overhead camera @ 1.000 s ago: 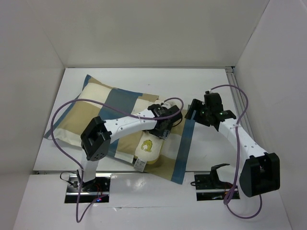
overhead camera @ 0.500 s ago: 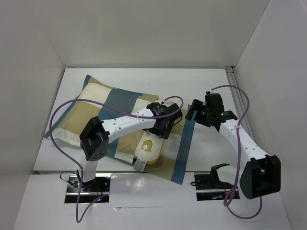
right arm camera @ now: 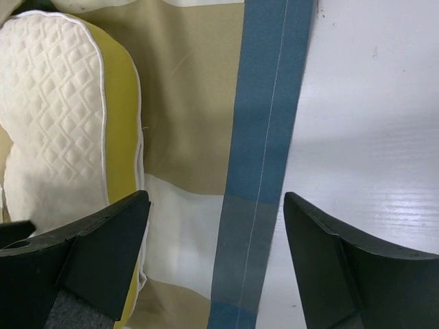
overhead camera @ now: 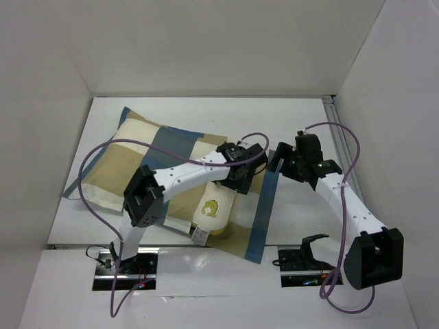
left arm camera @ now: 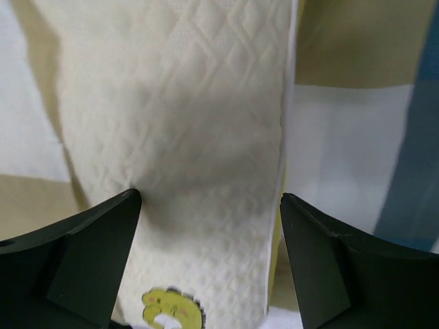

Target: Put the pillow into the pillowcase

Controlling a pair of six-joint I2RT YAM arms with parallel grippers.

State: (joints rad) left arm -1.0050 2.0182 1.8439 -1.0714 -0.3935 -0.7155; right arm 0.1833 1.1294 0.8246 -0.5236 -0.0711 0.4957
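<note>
I should lower my left gripper onto the pillow and close it. The pillow's quilted part beyond the emblem is below the gripper, already between its open fingers.
The checked pillowcase [overhead camera: 161,147] lies diagonally across the table from far left to near centre. The cream pillow [overhead camera: 218,221] shows clearly at its near end, with its yellow emblem [overhead camera: 211,207] and white tag [overhead camera: 199,236]; the rest lies on top of the checked fabric, partly hidden under my left arm. My left gripper [overhead camera: 238,179] is open, with the jaws set either side of the quilted pillow [left arm camera: 199,137] just beyond the emblem [left arm camera: 167,308]. My right gripper [overhead camera: 278,162] is open above the case's blue edge strip [right arm camera: 264,137], with the pillow's rounded end [right arm camera: 55,123] to its left.
White walls enclose the table on the left, back and right. Purple cables loop from both arms over the pillowcase and the right side. Bare white tabletop [right arm camera: 370,123] lies right of the blue strip. A metal rail [overhead camera: 336,130] runs along the right wall.
My left arm has shifted a little to the right and farther along the pillow. My right arm has barely moved. Both grippers stay open.
</note>
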